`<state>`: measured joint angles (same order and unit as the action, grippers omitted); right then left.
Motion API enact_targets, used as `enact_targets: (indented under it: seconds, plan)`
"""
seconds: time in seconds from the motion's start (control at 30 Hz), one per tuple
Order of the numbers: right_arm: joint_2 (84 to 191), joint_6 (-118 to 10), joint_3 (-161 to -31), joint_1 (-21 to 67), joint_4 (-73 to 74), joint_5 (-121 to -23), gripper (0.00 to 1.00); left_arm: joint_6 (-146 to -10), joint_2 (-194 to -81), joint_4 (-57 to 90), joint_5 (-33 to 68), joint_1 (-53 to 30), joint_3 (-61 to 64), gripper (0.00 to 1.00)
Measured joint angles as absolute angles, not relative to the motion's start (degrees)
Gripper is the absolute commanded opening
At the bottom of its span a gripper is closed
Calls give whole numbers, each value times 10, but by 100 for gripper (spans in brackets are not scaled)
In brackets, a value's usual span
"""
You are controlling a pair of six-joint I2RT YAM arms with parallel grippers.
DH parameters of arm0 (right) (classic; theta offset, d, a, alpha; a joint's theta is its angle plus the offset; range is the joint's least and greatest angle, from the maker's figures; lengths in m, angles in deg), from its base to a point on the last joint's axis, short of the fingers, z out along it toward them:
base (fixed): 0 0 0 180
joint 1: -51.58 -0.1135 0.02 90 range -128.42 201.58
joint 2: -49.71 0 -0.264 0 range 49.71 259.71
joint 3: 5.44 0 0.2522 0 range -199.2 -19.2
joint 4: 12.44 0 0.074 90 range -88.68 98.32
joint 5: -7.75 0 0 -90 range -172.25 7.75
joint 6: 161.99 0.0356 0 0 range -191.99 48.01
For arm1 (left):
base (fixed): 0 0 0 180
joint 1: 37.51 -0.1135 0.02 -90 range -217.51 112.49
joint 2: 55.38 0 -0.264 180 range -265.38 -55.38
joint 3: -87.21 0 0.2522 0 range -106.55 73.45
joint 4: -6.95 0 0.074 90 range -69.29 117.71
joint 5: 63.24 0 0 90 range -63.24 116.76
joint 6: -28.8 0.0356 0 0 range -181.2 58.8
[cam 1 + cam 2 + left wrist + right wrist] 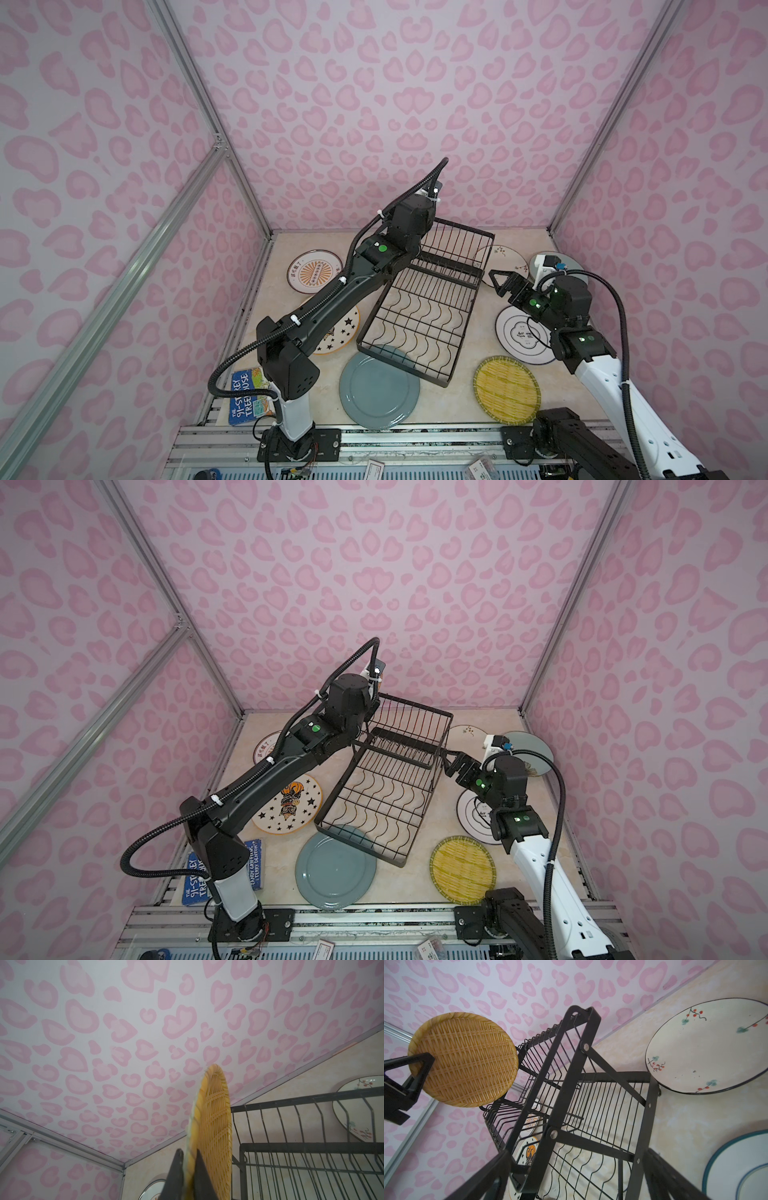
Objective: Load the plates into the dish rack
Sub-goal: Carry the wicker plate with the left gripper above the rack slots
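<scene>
I should next lower the plate with my left gripper into the raised basket shelf's end (377, 717) (239, 1136), which is below the gripper, and let go of the plate's rim. The plate is already upright along the shelf's wires.
My left gripper (188, 1151) is shut on the rim of an orange woven-look plate (214, 1126), held upright beside the raised basket tier of the black wire dish rack (419, 316). From the right wrist, that plate (465, 1059) shows face-on between the left fingers (426, 1073). In both top views the left wrist hides it. My right gripper (498, 282) is open at the rack's right side, with the rack's end frame between its fingers (577, 1152). Flat on the table lie teal-grey (378, 388), yellow woven (507, 388), black-ringed (521, 336), starred (338, 332), sunburst (313, 272) and sprigged (505, 259) plates.
A pale blue plate (575, 264) lies at the back right, partly behind my right wrist. The teal-grey plate's far edge sits under the rack's front corner. A blue-covered book (245, 399) lies at the front left by the left arm's base. Pink patterned walls close three sides.
</scene>
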<state>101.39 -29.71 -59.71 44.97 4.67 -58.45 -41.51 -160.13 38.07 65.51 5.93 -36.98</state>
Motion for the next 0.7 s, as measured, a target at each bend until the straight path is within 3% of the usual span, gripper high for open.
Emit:
enact_targets:
  seconds: [0.7]
  plan:
    - [1009, -298, -597, 451, 47, -584, 98, -443, -1602, 397, 659, 58, -355, 3]
